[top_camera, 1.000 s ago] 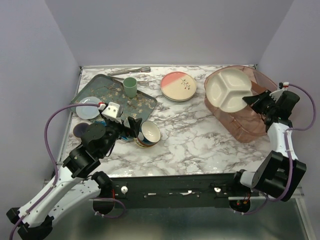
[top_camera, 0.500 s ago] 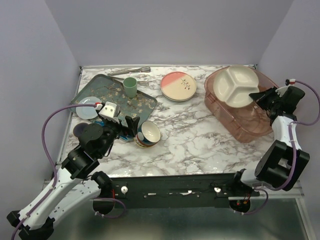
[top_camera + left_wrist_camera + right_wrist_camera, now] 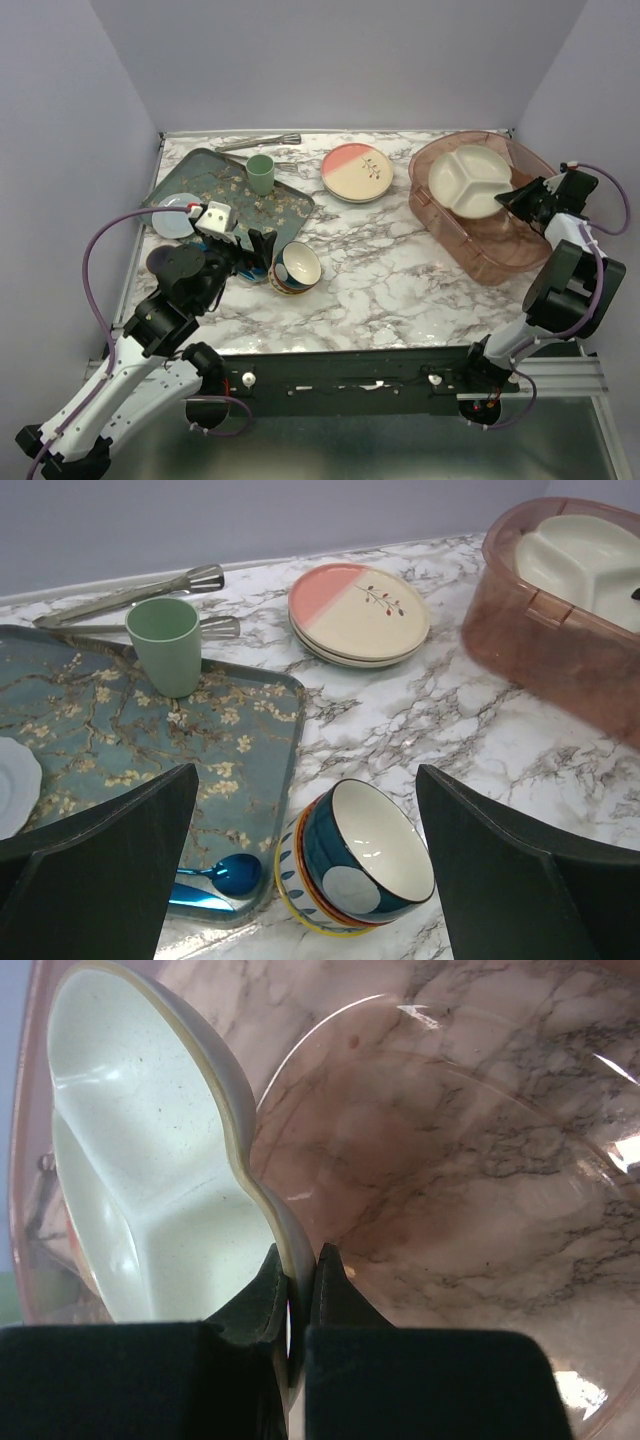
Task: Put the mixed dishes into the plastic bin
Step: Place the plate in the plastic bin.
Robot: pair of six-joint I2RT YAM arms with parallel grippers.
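Note:
The cream plate [image 3: 468, 181] already hangs within the bin's sides, so I need to lower my right gripper toward the bin side nearest the stacked plates and release the plate's rim.
My right gripper [image 3: 518, 197] [image 3: 297, 1260] is shut on the rim of the cream three-section plate [image 3: 468, 181] [image 3: 150, 1160], which hangs tilted over the inside of the pinkish plastic bin [image 3: 480, 245] [image 3: 450, 1180]. My left gripper [image 3: 262, 250] [image 3: 300, 870] stands wide open just left of the stack of patterned bowls, whose top blue one lies tipped in the others. A stack of pink-and-cream plates [image 3: 357, 172] [image 3: 358, 613] rests at the back middle. A pale blue-white plate [image 3: 175, 217] [image 3: 12, 785] sits on the tray's left end.
A dark-green floral tray [image 3: 225, 180] [image 3: 130, 730] holds a green cup [image 3: 260, 174] [image 3: 166, 646] and a blue spoon [image 3: 205, 880]. Metal tongs [image 3: 260, 143] [image 3: 130, 592] lie along the back edge. Walls close in on three sides.
The right gripper has carried the three-section plate back and down, lower into the bin. The left arm has edged slightly away from the bowl, still open.

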